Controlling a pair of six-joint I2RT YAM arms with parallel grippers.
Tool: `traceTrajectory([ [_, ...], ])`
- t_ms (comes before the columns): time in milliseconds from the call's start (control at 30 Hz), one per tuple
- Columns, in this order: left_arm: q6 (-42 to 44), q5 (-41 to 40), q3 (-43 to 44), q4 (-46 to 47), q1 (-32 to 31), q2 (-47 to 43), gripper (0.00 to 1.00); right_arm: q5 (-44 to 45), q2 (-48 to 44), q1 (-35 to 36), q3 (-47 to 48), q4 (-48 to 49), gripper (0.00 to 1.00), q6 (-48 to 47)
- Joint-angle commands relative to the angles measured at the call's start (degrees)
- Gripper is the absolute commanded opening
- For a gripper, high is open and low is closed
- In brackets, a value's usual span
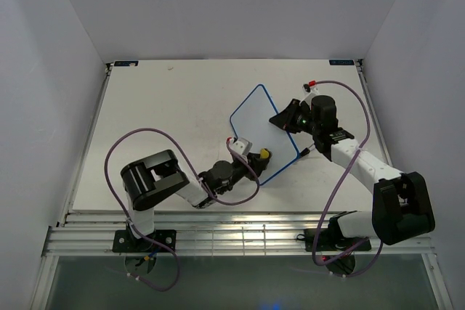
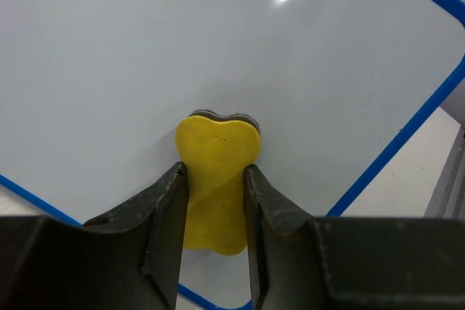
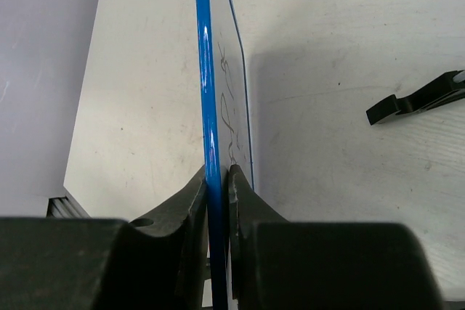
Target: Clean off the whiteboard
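The board's face [image 2: 145,56] is clean around the sponge, so I should next move my left gripper left in the top view, down onto the bare tabletop, and release it.
The whiteboard [image 1: 260,125], white with a thin blue rim, stands tilted up off the table at centre right. My right gripper [image 1: 282,120] is shut on its right edge; in the right wrist view the blue rim [image 3: 206,92] runs between my right gripper's [image 3: 218,178] jaws, and faint handwritten lines [image 3: 228,117] show on the face to the right. My left gripper [image 1: 259,157] is shut on the small yellow sponge [image 1: 265,154]. In the left wrist view the sponge [image 2: 216,156] presses flat on the board's clean white face [image 2: 145,56], held in my left gripper [image 2: 215,173].
A small black piece [image 3: 421,98] lies on the white table [image 1: 167,107] to the right of the board. White walls close in the table on the left, back and right. A slatted metal rail [image 1: 232,234] runs along the front edge by the arm bases.
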Motion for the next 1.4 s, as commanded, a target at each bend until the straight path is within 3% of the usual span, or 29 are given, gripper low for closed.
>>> traceTrajectory([
  [0,-4.1,8.3,0.6,-20.3,3.2,2.9,0.01,-12.0,-2.9,5.4,3.0,2.3,0.08,5.1],
  [200,-5.7,11.9,-2.0,-22.2,11.4,-1.3,0.02,-12.1,-3.4,5.3,3.2,-0.1,0.08,2.2],
  [467,-6.4,10.8,-2.4,-24.6,12.9,-2.8,0.02,-11.3,-1.6,5.3,2.6,-1.9,0.08,-1.3],
  [567,-7.7,7.2,-2.7,-29.0,13.0,-6.2,0.02,-9.7,-1.8,5.3,4.8,-6.0,0.08,-5.4],
  [700,-12.6,-0.9,-1.7,-42.5,13.9,-11.2,0.03,-7.4,-1.7,5.3,9.6,-12.3,0.08,-10.9],
  [867,-14.0,-4.2,-1.0,-49.0,14.3,-15.8,0.08,-6.8,0.4,5.3,17.6,-22.3,0.08,-18.0],
  [1233,-13.8,-9.8,7.1,-64.9,14.6,-14.4,0.13,-5.7,2.1,5.3,26.3,-32.3,0.08,-25.1],
  [1367,-13.0,-9.0,10.7,-69.4,14.6,-14.5,0.21,-4.4,1.1,4.5,27.3,-33.4,0.08,-26.1],
])
